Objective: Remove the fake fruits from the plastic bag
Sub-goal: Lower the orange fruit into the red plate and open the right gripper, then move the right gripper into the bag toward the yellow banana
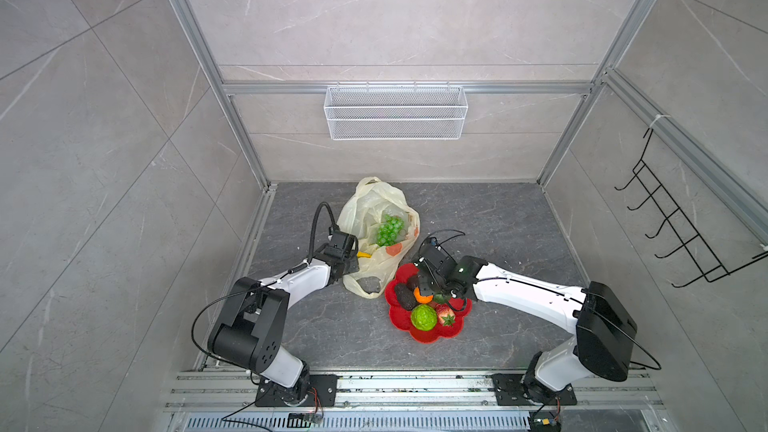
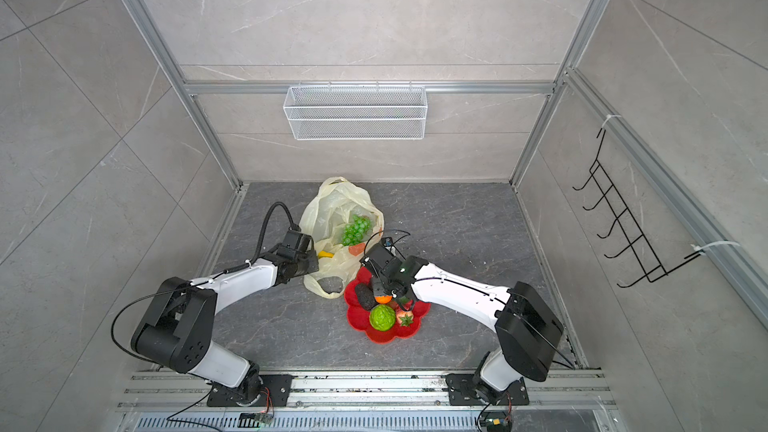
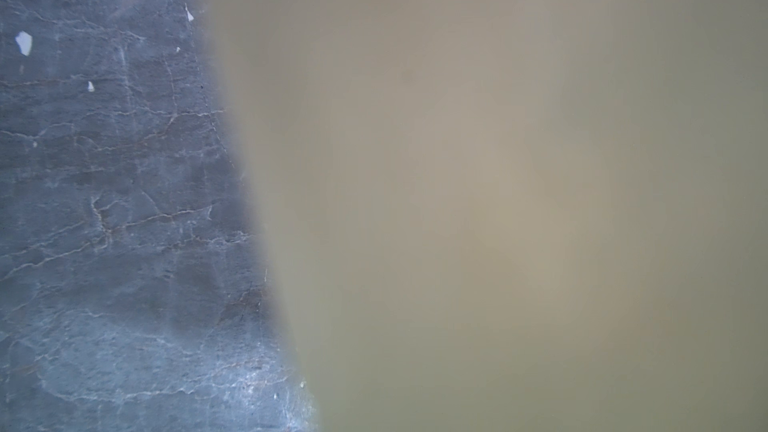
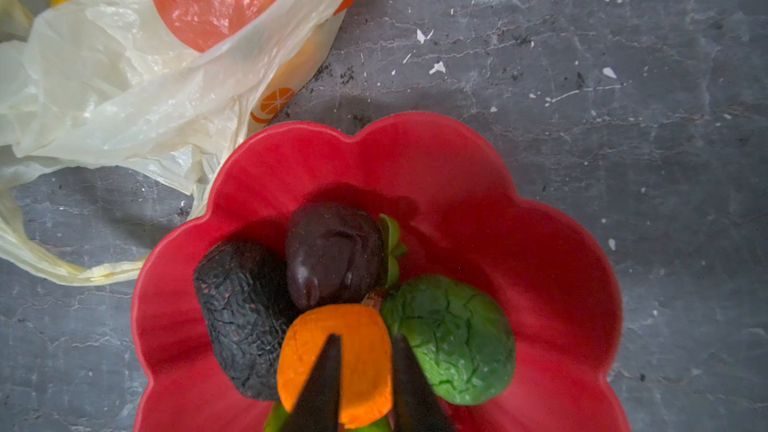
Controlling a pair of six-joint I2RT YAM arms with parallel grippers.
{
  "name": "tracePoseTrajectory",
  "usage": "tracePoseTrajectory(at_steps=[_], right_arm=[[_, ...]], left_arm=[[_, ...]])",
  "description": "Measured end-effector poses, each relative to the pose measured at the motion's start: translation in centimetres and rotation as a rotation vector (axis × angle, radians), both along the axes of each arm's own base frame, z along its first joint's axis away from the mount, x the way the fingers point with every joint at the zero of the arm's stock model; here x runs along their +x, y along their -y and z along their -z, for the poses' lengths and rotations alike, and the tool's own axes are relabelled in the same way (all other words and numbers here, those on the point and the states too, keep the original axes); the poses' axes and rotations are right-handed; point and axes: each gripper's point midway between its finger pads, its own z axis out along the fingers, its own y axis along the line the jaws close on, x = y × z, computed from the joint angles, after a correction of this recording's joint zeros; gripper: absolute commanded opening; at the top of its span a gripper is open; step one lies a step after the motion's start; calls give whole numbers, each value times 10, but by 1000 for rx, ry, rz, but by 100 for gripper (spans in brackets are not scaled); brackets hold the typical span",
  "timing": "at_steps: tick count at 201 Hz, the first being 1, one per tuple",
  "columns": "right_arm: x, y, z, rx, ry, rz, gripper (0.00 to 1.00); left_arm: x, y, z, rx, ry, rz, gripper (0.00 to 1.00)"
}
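The left gripper draws mainly to the left next, away from the red plate, keeping the bag (image 1: 370, 205) open around the banana, and then releases the film.
The plastic bag (image 1: 370, 205) lies open on the dark floor, with a green grape bunch (image 1: 390, 229) and a yellow banana (image 1: 365, 254) inside. My left gripper (image 1: 353, 259) is at the bag's left rim, shut on the film. The bag (image 3: 498, 160) blurs most of the left wrist view and hides the fingers. The red plate (image 4: 457, 168) holds an orange (image 4: 365, 326), a dark avocado, a purple mangosteen, a green avocado (image 4: 453, 338), a bumpy green ball (image 1: 424, 317) and a strawberry (image 1: 445, 313). My right gripper (image 4: 366, 337) hovers just over the orange, its jaws slightly apart.
A white wire basket (image 1: 395, 112) hangs on the back wall. A black hook rack (image 1: 681, 222) is fixed to the right wall. Aluminium rails (image 1: 415, 388) carry both arm bases along the front edge. The plate touches the bag's near corner.
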Motion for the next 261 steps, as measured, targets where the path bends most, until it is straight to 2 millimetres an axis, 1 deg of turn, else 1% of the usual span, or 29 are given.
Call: tracePoseTrajectory(at_steps=[15,25,48,65,88,109,122,136,152,172,181,199,208,216,232,246,261], right_arm=[[0,1,-2,-7,3,1,42],[2,1,-5,-13,11,2,43],[11,-2,-20,-10,52,8,46],[17,-5,-32,-6,86,7,46],[25,-10,-47,9,124,4,46],[32,-20,-55,29,144,-10,47],[36,-31,-56,55,145,-23,47],[42,-51,-55,102,132,-48,47],[50,-79,-50,161,108,-85,47],[60,-112,-39,201,77,-121,47],[67,-126,-35,208,74,-132,47],[81,-149,-26,208,75,-153,47],[88,-158,-23,204,80,-159,48],[93,-164,-19,195,83,-165,48],[104,-174,-16,175,93,-173,48],[112,-181,-13,156,100,-176,48],[115,-183,-8,138,95,-173,48]], left_arm=[[0,0,0,2,1,-2,0],[0,-1,0,5,2,-3,0],[0,-2,0,10,2,-7,0],[1,-8,0,22,5,-23,0],[4,-23,-4,26,13,-66,0],[3,-46,-14,25,41,-127,0],[0,-59,-20,33,61,-163,0],[-6,-69,-27,42,86,-187,0],[-14,-72,-32,36,110,-193,0],[-22,-72,-32,23,113,-189,0],[-22,-69,-30,6,105,-179,5],[-23,-60,-22,-25,69,-151,27],[-23,-55,-16,-42,45,-138,36],[-23,-50,-12,-54,27,-123,41],[-22,-40,-5,-79,-8,-94,51],[-23,-33,-2,-96,-22,-75,55],[-23,-28,-2,-110,-25,-58,59]])
